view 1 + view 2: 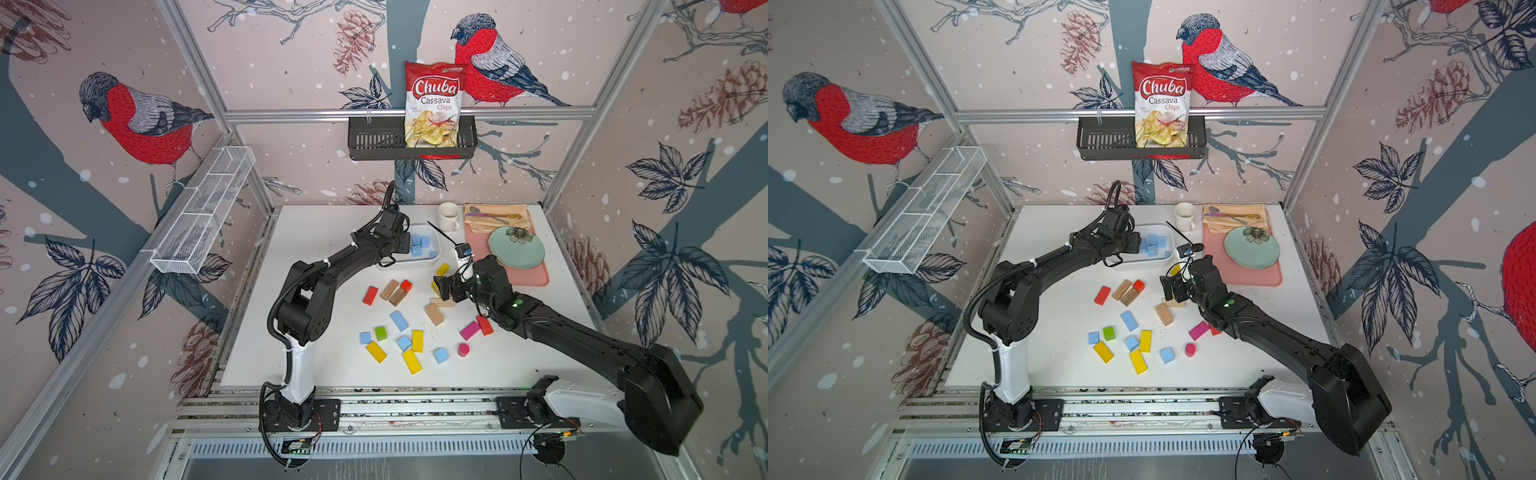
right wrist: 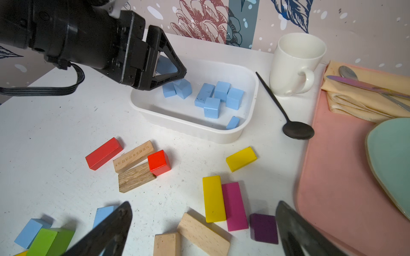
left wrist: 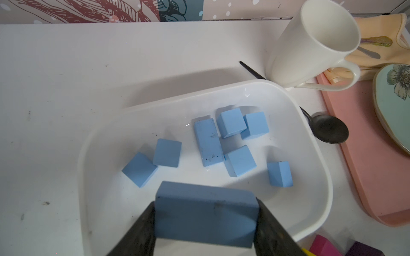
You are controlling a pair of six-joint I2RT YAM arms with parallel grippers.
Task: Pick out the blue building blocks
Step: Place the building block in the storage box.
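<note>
My left gripper needs to lower into the white tray (image 3: 319,155) and release the blue bar on the bare near part of the tray's bottom, since that block-free space lies below the gripper's fingers.
Several blue building blocks (image 3: 208,141) lie in a white tray (image 3: 319,155) at the back of the table, seen in both top views (image 1: 419,245) (image 1: 1152,245). My left gripper (image 3: 206,205) hangs over the tray's near-left part, shut on a blue bar (image 3: 206,219) held crosswise between its fingers. Several more blue blocks lie loose at the front of the table, among them a bar (image 1: 399,321) and a cube (image 1: 440,355). My right gripper (image 2: 204,207) stands open with nothing held, above tan blocks (image 2: 203,232) at mid-table (image 1: 438,286).
Red, yellow, tan, green, pink and purple blocks are scattered over the table (image 1: 324,365). A white mug (image 1: 449,216) and a black spoon (image 2: 297,130) stand right of the tray. At the back right, a pink mat (image 1: 536,278) carries a teal plate (image 1: 515,249) and a napkin (image 1: 494,222).
</note>
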